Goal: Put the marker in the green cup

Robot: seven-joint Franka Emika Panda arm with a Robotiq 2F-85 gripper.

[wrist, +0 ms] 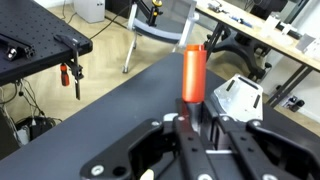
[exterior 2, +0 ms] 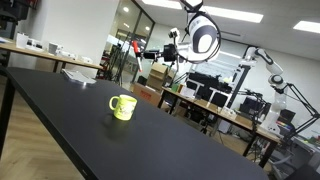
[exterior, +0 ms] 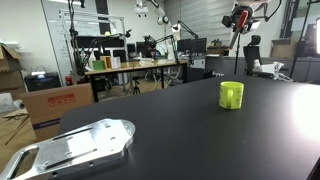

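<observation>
My gripper should next move down over the green cup's opening (exterior: 231,84) to let go of the red marker inside, since the cup stands on the tabletop well below my gripper.
The green cup (exterior: 231,95) stands upright on the black table, also seen in an exterior view (exterior 2: 123,107). My gripper (wrist: 195,118) is shut on the red marker (wrist: 193,74), which sticks out from between the fingers in the wrist view. In an exterior view the gripper (exterior: 238,18) hangs high above the table, above and slightly beyond the cup. The cup is out of the wrist view.
A silver metal plate (exterior: 80,145) lies on the black table (exterior: 200,130) near its front edge and also shows in the wrist view (wrist: 240,95). Desks, boxes and lab gear stand beyond the table edges.
</observation>
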